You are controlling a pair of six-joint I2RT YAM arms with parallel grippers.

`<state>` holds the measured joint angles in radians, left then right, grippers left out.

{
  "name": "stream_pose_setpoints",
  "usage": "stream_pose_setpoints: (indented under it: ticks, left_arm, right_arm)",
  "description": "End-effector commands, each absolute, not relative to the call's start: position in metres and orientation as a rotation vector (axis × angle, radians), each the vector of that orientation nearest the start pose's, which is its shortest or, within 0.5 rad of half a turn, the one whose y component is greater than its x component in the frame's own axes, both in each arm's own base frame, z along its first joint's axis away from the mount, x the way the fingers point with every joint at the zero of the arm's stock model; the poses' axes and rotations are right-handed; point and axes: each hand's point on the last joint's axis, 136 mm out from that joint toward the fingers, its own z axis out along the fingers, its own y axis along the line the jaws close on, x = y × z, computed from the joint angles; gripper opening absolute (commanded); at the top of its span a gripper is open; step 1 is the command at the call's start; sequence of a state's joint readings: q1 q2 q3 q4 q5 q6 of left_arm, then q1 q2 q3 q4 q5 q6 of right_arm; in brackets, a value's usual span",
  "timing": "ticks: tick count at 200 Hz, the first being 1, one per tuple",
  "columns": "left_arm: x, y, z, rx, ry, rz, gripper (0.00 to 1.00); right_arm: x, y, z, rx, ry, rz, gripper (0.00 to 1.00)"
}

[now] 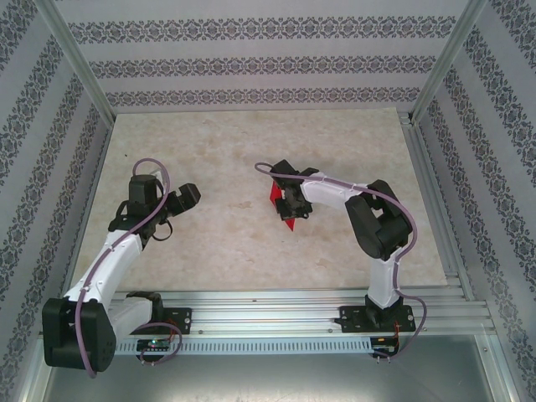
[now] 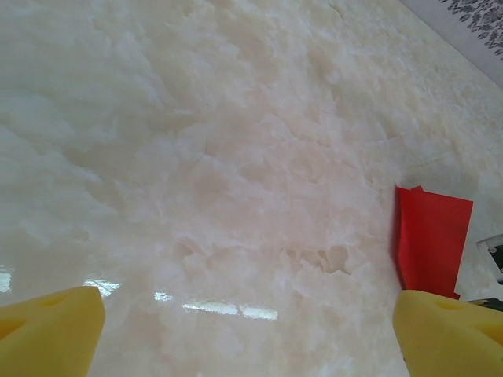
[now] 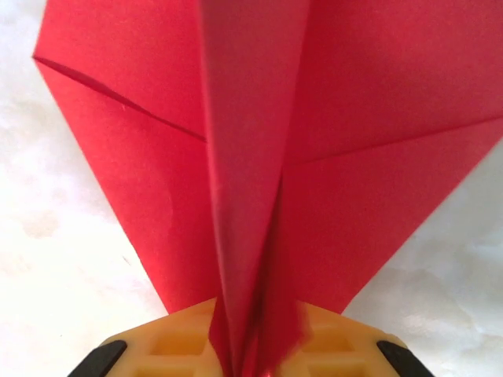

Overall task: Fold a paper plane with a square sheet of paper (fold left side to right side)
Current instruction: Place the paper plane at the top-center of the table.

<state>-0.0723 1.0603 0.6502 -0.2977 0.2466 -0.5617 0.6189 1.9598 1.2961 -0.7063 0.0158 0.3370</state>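
Observation:
My right gripper will next carry the plane (image 1: pixel 273 199) outward by its bottom fold and release it on the bare table toward the far patterned panel.
The paper plane (image 3: pixel 251 157) is bright red, with two wings spread flat and a raised centre keel. That keel runs down between the yellow pads (image 3: pixel 165 349) of my right gripper (image 3: pixel 251 357), which is not yet shut on it. From above, the plane (image 1: pixel 273 199) lies mid-table under the right gripper (image 1: pixel 291 207), with red showing on both sides of the fingers. My left gripper (image 1: pixel 174 213) hovers over bare table well to the left, open, nothing between its yellow fingertips (image 2: pixel 47 330). In the left wrist view one red wing (image 2: pixel 428 247) shows at the right edge.
The pale marble-patterned table top (image 1: pixel 234 159) is walled by patterned panels on three sides. An aluminium rail (image 1: pixel 276 301) carrying both arm bases runs along the near edge. A metal frame strip (image 1: pixel 435 193) borders the right side.

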Motion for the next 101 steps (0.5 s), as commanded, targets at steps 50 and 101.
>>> stream_pose_setpoints:
  ticks: [50,101]
  left_arm:
    - [0.310,-0.054,0.151,-0.410,2.282,-0.524,0.97]
    - [0.303,-0.044,0.164,-0.400,2.236,-0.456,1.00]
  right_arm:
    - [0.351,0.222,0.043,-0.332,2.873,0.147,0.07]
    - [0.425,0.203,0.071,-0.299,2.788,0.141,0.06]
